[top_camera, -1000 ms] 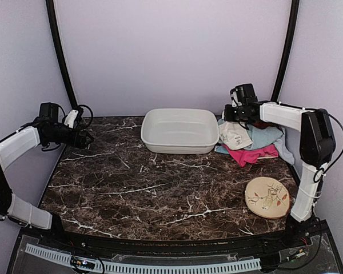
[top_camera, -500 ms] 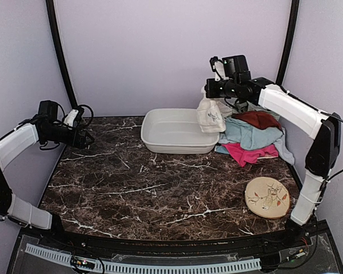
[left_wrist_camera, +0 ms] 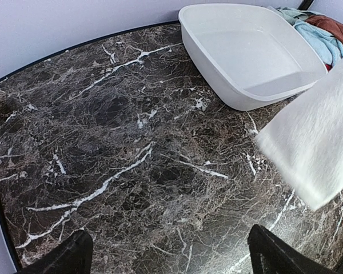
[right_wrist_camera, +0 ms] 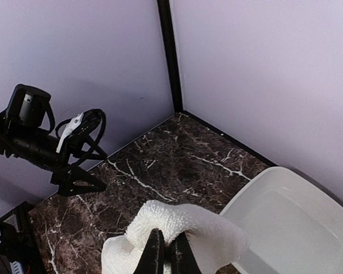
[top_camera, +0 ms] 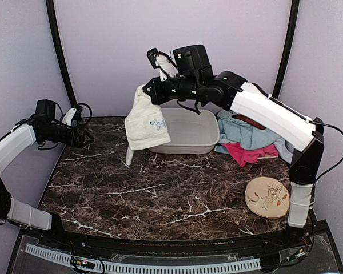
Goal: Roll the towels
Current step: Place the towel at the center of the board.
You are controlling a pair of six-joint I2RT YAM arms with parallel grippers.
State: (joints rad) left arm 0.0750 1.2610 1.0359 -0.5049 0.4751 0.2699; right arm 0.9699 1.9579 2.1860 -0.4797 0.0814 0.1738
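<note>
I will next move my right gripper down, draw it back and release the towel's corner on the bare marble in front of the basin, because that marble is clear below my right gripper.
A cream-white towel [top_camera: 147, 122] with a small blue mark hangs in the air over the table's back left of centre, in front of the basin's left end. My right gripper [top_camera: 144, 91] is shut on its top fold; the right wrist view shows the black fingers [right_wrist_camera: 155, 251] pinching the bunched cloth [right_wrist_camera: 186, 226]. The other towels lie heaped at the back right: light blue [top_camera: 249, 133], pink [top_camera: 252, 153] and rust-brown [top_camera: 253, 120]. My left gripper [top_camera: 88, 138] hovers open and empty at the far left. From its wrist view [left_wrist_camera: 171, 260] the hanging towel [left_wrist_camera: 314, 137] shows at the right.
A white plastic basin [top_camera: 209, 141] stands at the back centre, partly behind the hanging towel. A round beige disc with a leaf pattern [top_camera: 267, 197] lies at the front right. Dark marble table [top_camera: 137, 194] spreads in front; purple walls close in on three sides.
The right arm lifted the cream-white towel off the pile and swung it left across the basin. The rust-brown towel beneath is now uncovered. The left arm has barely moved.
</note>
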